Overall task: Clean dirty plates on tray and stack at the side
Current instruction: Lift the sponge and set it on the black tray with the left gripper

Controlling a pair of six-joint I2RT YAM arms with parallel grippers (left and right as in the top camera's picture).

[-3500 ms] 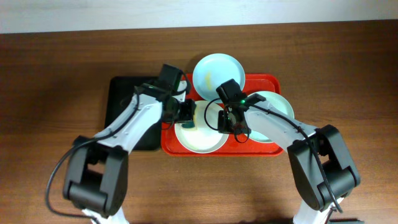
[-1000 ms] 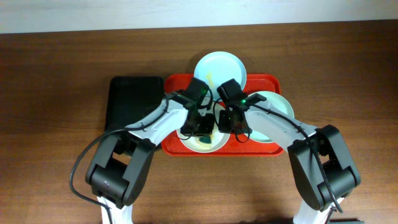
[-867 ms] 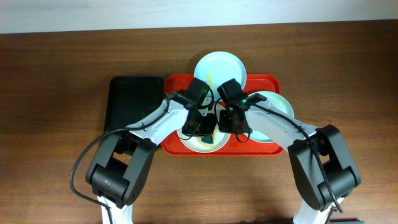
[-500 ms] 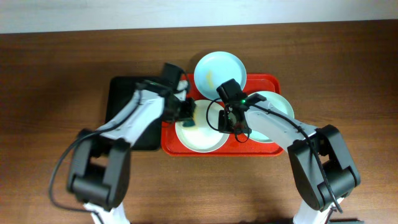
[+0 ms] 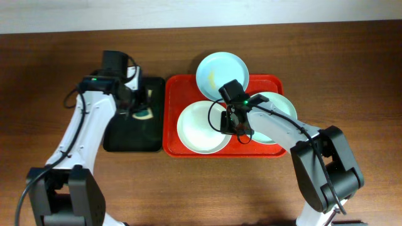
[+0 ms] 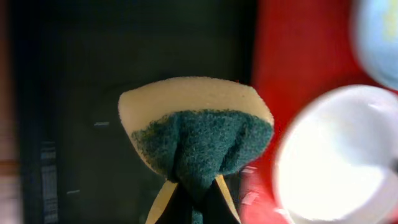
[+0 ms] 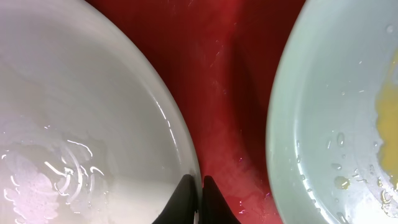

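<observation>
My left gripper should lower next and release the yellow-and-green sponge (image 6: 196, 124) on the black tray's bare bottom below, clear of the plates.
The white plate (image 5: 201, 129) lies at the front of the red tray (image 5: 173, 94), wet and glossy. My right gripper (image 5: 230, 122) is shut on its right rim, one finger inside and one outside (image 7: 198, 186). The pale blue plate (image 5: 221, 72), with a yellow smear, rests over the tray's far edge. On the right lies the pale green plate (image 5: 279, 113), with yellow smears (image 7: 387, 106). My left gripper (image 5: 139, 109) hangs over the black tray (image 5: 122, 135), shut on a yellow-and-green sponge (image 6: 196, 124).
The black tray (image 6: 93, 93) lies directly left of the red tray (image 6: 292, 56), their edges almost touching. Brown wooden table surrounds both trays. A pale wall edge runs along the far side of the table.
My left arm has swung left with the sponge, from the white plate to over the black tray. The right gripper has kept its hold on the white plate's rim.
</observation>
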